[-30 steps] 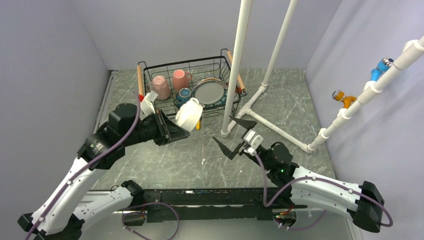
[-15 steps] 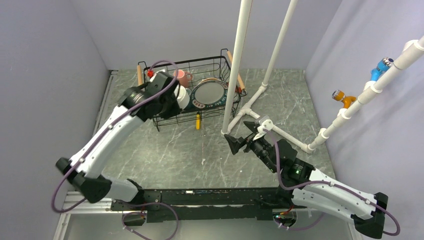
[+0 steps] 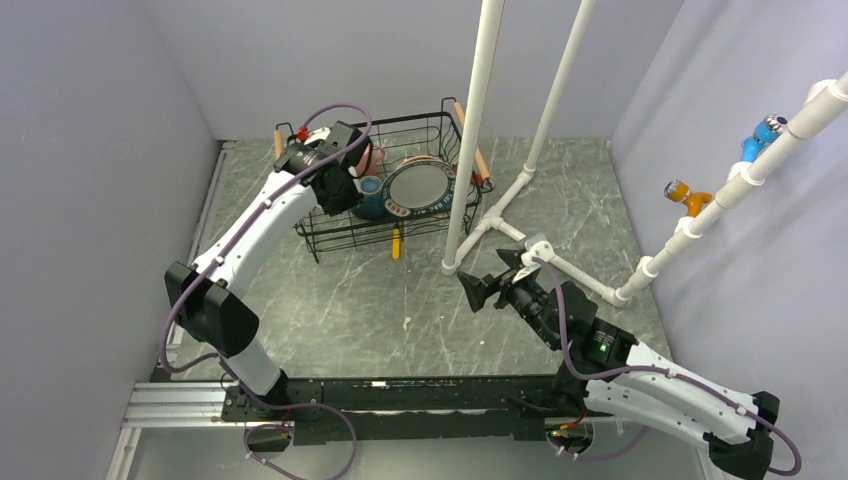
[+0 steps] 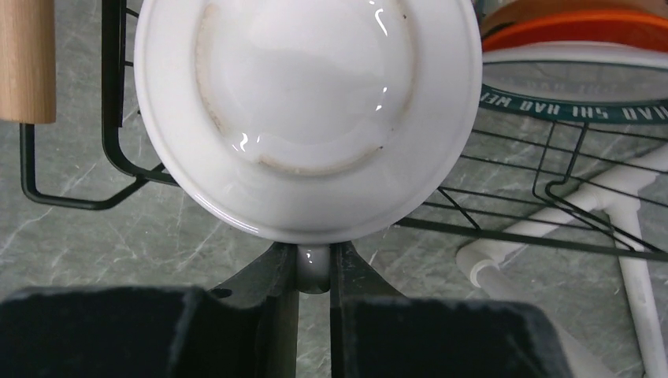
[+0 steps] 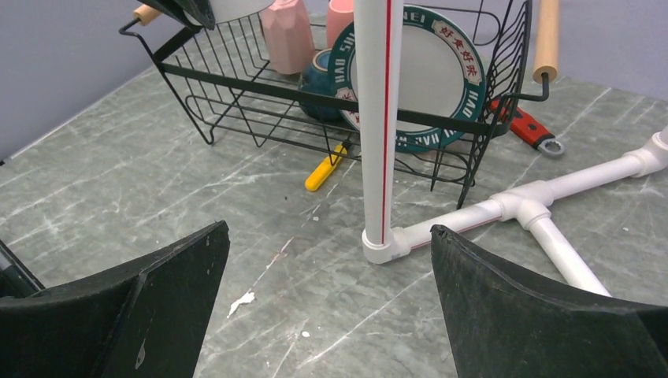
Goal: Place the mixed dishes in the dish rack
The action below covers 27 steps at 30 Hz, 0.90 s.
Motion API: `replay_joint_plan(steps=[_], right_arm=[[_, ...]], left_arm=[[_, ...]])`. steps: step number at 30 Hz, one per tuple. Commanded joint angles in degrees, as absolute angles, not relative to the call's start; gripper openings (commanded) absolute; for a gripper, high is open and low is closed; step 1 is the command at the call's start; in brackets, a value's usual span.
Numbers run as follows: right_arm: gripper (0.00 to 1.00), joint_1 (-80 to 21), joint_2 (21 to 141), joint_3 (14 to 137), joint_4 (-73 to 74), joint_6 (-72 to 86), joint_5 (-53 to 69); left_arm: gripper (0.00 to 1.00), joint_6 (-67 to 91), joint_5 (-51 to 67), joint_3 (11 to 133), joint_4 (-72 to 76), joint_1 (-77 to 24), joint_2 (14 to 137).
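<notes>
My left gripper holds the white cup by its handle. It will lower the cup into the empty near end beside the dark-blue bowl [image 5: 321, 75], then let go of the cup's handle.
My left gripper [image 4: 313, 253] is shut on the handle of the white cup [image 4: 307, 102]. It holds the cup bottom-toward-camera over the near left part of the black wire dish rack [image 3: 330, 232]. In the top view the left gripper [image 3: 343, 188] hides the cup. Two pink mugs [image 5: 287, 35] [image 5: 340, 16], the dark-blue bowl [image 5: 321, 75] and the big patterned-rim plate [image 5: 429, 75] stand in the rack. The orange-red dish [image 4: 567, 20] shows behind the plate rim. My right gripper [image 5: 328, 231] is open and empty, low over the table in front of the rack.
A white pipe frame [image 3: 470, 130] rises just right of the rack, and its foot pipes [image 5: 543, 197] run across the table. A yellow tool [image 5: 324, 173] lies under the rack's front edge. A red-handled tool [image 5: 528, 126] lies by its right end. The rack has wooden handles [image 4: 27, 59].
My left arm has carried the white cup from in front of the rack down and over the rack's left side. My right arm has shifted a little to the right, still open.
</notes>
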<state>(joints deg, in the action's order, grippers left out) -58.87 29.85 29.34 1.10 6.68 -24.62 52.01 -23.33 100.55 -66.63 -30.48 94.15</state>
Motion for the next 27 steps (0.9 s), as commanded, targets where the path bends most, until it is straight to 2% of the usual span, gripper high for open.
replay_joint_plan(steps=[1,12,27], right_arm=[[1.00,-59.1,29.9,31.4,0.8,7.0,-25.5],[1.00,-59.1,31.4,31.2,0.3,6.7,-25.1],[1.00,-59.0,33.3,31.2,-0.8,7.4,-24.4]], left_arm=[[0.00,54.8,-21.0,98.5,-60.4,-27.2,94.2],[0.00,61.0,-22.7,102.1,-65.6,-24.5,104.8],[0.00,64.2,-25.1,99.7,-64.7,-23.5,112.5]])
